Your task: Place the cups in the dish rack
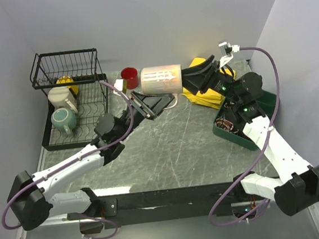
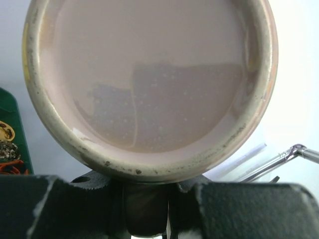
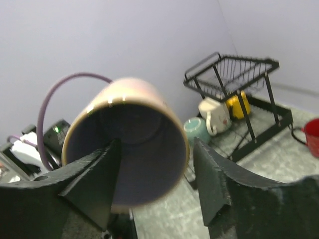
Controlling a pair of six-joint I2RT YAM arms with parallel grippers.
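The rack wires beside the cream cup lie empty, so my left gripper will next swing over them, turn the pinkish-beige cup with its opening down, lower it and release.
A pinkish-beige cup with a purple inside hangs on its side above the table's back middle. My left gripper is shut on its handle, under the cup's base. My right gripper is open at the cup's mouth. One finger reaches inside and the other stands clear of the rim. The black wire dish rack at the back left holds a cream cup, a grey-green cup and a yellow cup. A red cup stands on the table beside the rack.
A green compartment tray with small items lies at the right under my right arm. A yellow thing lies behind it. The walls stand close at the back, left and right.
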